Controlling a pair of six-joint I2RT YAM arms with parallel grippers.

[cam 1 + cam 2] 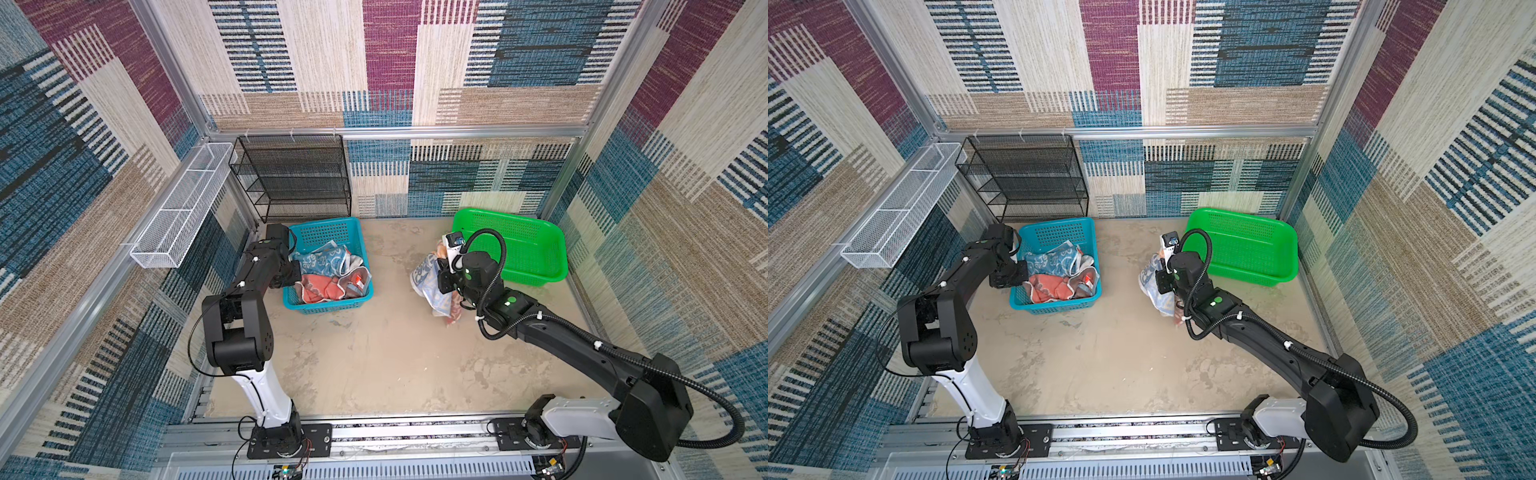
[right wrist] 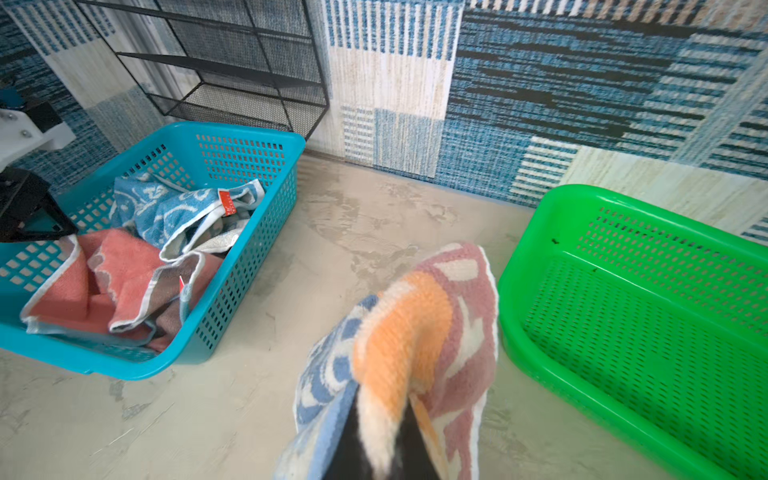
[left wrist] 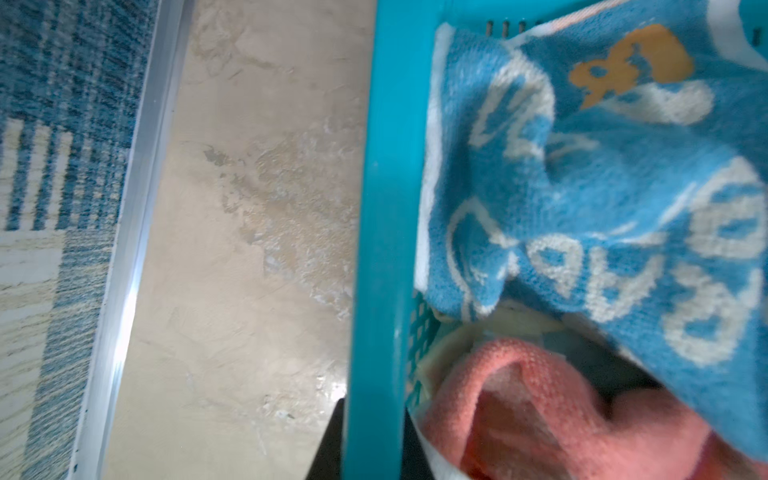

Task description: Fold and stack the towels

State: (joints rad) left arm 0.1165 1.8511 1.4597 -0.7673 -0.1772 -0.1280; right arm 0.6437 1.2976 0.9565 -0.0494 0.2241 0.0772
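My right gripper shifts toward the blue basket next and lowers to release the lettered towel on the tabletop between the baskets, since that part is clear.
My right gripper is shut on the orange-and-blue lettered towel. That towel hangs bunched above the table between the two baskets in both top views. The blue basket holds the blue towel with white figures over the coral towel. A cream edge shows beneath them. My left gripper is shut on the blue basket's left rim, one finger outside and one inside. It sits at the basket's left wall.
A green basket with nothing in it stands at the back right, close to the hanging towel. A black wire shelf is behind the blue basket. A white wire tray hangs on the left wall.
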